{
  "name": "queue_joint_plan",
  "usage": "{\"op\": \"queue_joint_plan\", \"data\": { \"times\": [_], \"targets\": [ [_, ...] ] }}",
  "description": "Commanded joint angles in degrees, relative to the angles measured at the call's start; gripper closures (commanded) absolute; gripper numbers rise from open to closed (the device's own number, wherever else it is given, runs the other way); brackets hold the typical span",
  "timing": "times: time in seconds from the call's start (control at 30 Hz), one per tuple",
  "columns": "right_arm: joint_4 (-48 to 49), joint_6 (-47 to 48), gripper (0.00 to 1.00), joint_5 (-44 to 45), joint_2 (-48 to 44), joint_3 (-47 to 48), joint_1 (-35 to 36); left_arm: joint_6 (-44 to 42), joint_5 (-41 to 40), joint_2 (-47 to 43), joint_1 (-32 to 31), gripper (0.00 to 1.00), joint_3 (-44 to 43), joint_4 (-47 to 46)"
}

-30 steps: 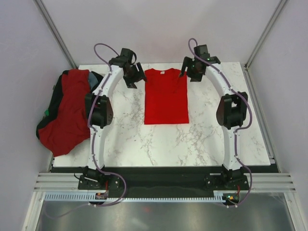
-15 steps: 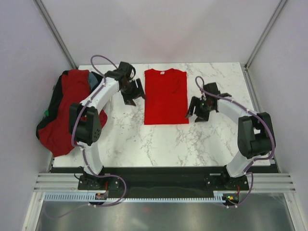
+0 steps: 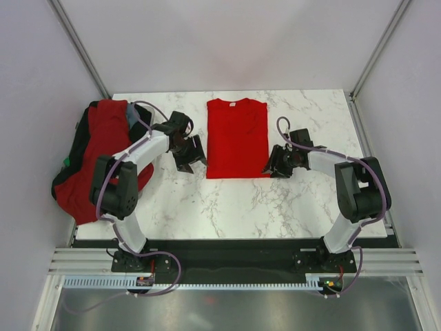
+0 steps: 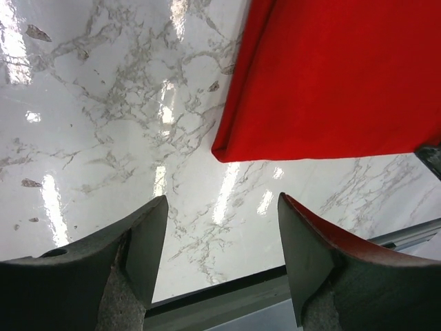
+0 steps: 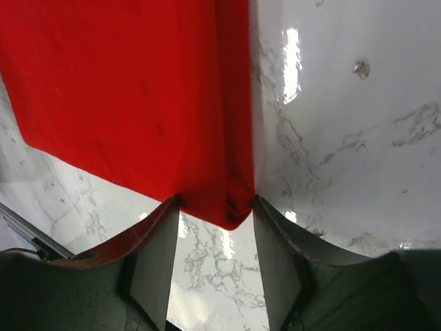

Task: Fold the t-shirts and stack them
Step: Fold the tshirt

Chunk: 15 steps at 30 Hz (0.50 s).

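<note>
My left gripper lowers and shifts to the right in the top view onto the shirt's free near corner [image 3: 208,177] [image 4: 221,155] next. My right gripper already straddles the other near corner.
A bright red t-shirt [image 3: 238,138] lies flat in a long folded strip at the middle of the marble table, with a small white neck label at its far end. My left gripper [image 3: 189,157] is open and empty just left of the shirt's near left corner [image 4: 231,148], over bare table. My right gripper [image 3: 273,167] is open at the near right corner. In the right wrist view its fingers [image 5: 155,248] stand either side of that corner of the shirt [image 5: 138,83]. More red and grey-blue t-shirts [image 3: 96,158] lie heaped at the table's left edge.
A pale, clear bin [image 3: 76,138] sits under the heap of shirts and hangs over the table's left edge. White walls and metal posts enclose the table. The table's near edge [image 4: 227,289] shows just below my left fingers.
Both arms have drawn back from the shirt's far end to its near end. The right gripper has closed in on the near right corner, the left gripper on the near left one. The shirt has not moved.
</note>
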State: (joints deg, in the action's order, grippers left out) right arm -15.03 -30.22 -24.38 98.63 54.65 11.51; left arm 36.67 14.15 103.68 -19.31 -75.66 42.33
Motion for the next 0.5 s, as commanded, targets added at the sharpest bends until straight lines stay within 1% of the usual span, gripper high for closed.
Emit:
{"op": "queue_joint_plan", "data": {
  "times": [0.0,0.03,0.1,0.13,0.2,0.23,0.33,0.47],
  "targets": [
    [4.8,-0.4,0.46,-1.3,1.3,-2.9,-0.1,1.7,1.1,-4.0,-0.4,0.28,1.9,-3.7],
    [5.4,-0.4,0.5,-1.2,1.3,-3.3,0.0,2.0,1.1,-4.3,-0.5,0.29,3.4,-4.2],
    [5.4,-0.1,0.56,-1.0,1.1,-4.5,-0.1,2.8,1.0,-5.0,-0.7,0.3,5.4,-6.6],
    [5.5,0.1,0.64,-0.9,1.1,-4.7,-0.1,3.5,1.1,-5.8,-0.8,0.3,7.3,-7.5],
    [5.9,0.2,0.72,-0.7,1.0,-5.4,-0.1,4.1,1.3,-6.1,-1.5,0.31,9.1,-9.7],
    [5.8,0.2,0.78,-0.7,1.2,-5.4,-0.1,4.4,1.1,-6.1,-1.7,0.31,10.5,-10.3],
    [6.0,0.2,0.87,-0.7,1.7,-5.3,0.0,4.9,1.1,-5.7,-2.4,0.32,12.8,-13.0],
    [5.7,0.4,0.93,-1.0,1.9,-5.1,-0.1,5.2,1.1,-4.9,-3.2,0.34,14.2,-14.8]
  ]
}}
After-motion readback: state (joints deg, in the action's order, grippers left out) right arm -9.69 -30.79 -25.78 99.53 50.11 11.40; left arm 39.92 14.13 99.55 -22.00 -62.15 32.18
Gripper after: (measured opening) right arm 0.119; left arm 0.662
